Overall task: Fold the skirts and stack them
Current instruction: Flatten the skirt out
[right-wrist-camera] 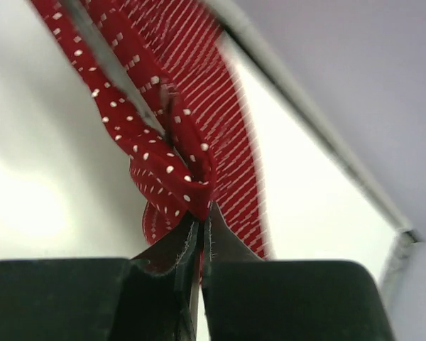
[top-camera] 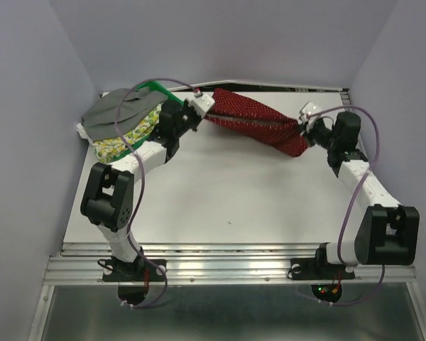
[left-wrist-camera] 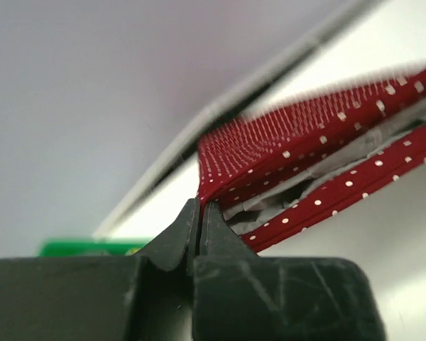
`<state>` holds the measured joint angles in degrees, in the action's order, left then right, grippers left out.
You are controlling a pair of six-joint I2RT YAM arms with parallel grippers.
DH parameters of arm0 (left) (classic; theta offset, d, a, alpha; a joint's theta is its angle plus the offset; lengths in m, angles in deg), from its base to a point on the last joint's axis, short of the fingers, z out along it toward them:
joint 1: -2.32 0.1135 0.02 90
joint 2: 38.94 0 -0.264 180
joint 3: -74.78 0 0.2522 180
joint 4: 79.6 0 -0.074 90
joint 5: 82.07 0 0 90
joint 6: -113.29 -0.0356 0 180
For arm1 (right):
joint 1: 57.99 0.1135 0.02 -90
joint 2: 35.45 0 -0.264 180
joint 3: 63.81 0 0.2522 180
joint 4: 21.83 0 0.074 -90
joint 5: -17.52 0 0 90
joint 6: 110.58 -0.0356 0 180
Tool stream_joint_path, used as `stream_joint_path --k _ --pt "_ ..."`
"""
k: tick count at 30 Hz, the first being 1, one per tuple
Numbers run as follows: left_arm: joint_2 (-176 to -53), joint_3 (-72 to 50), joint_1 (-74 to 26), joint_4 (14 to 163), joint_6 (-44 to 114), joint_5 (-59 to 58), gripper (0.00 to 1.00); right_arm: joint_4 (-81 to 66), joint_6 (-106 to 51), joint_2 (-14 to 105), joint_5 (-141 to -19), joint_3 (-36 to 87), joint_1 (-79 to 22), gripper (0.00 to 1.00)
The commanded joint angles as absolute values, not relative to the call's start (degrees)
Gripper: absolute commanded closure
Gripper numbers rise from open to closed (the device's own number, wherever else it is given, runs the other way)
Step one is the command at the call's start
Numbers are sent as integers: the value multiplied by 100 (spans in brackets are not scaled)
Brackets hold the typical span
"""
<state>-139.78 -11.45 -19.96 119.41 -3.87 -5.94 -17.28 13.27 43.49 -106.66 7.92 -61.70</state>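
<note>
My left gripper moves back toward the metal bar and down to the bare tabletop next, then releases, because the dotted skirt (top-camera: 259,122) hangs stretched in midair.
The dark red dotted skirt (top-camera: 259,122) is stretched in the air between both grippers at the back of the table. My left gripper (top-camera: 204,104) is shut on its left end; the wrist view shows the cloth (left-wrist-camera: 305,135) pinched at the fingertips. My right gripper (top-camera: 307,122) is shut on its right end, with bunched cloth (right-wrist-camera: 167,167) at the tips. The grey skirt (top-camera: 117,114) lies on top of the lemon-print skirt (top-camera: 131,138) in a pile at the back left, beside my left arm.
A green plastic tray (top-camera: 156,88) shows under the pile at the back left. The white table (top-camera: 213,199) is walled by pale panels on the left, back and right. A metal rail runs along the near edge.
</note>
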Motion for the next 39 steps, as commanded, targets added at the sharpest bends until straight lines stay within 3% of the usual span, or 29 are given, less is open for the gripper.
stream_joint_path --k 1,7,10,11,14,15,16,17,20,24,29,31,35,39 --pt "-13247 262 -1904 11076 -1422 -999 100 -679 3345 3620 -10966 -274 -5696 99" --pt "-12316 1636 -2000 10308 -2303 -947 100 633 4314 2232 -11036 -1646 -4737 98" --pt "-11867 1926 -2000 10062 -2790 -921 100 1168 4770 1388 -11133 -2025 -4183 73" --pt "-11666 2032 -2000 9791 -2899 -929 90 1301 4884 1186 -11159 -2226 -4017 49" --pt "-11331 2173 -2000 9061 -3400 -1017 62 1426 4860 552 -11177 -2456 -3962 8" --pt "-11052 2182 -2000 8824 -3584 -1096 34 1304 4694 473 -10994 -2456 -3962 2" --pt "-10892 2234 -2000 8430 -3873 -1105 21 963 4379 516 -10845 -2422 -3962 0" --pt "-10612 2252 -2000 8287 -3893 -1105 8 838 4254 647 -10652 -2352 -3962 0" --pt "-10355 2104 -1992 7619 -3911 -1131 7 512 3508 1383 -9721 -1641 -3962 0" --pt "-10547 1621 -1930 7362 -3000 -1149 9 529 2270 3515 -8806 43 -4032 2" --pt "-11714 462 -1930 7398 -1067 -1071 22 914 1678 5549 -8760 1654 -4235 11" --pt "-12461 -82 -1930 7206 -362 -1096 32 1352 1537 6478 -8803 2486 -4497 20" --pt "-13393 -489 -2044 7231 114 -1045 34 2259 1589 7614 -8857 3473 -4753 30" --pt "-14290 -999 -2273 6994 298 -701 36 2410 1660 7872 -8593 3170 -4815 33"
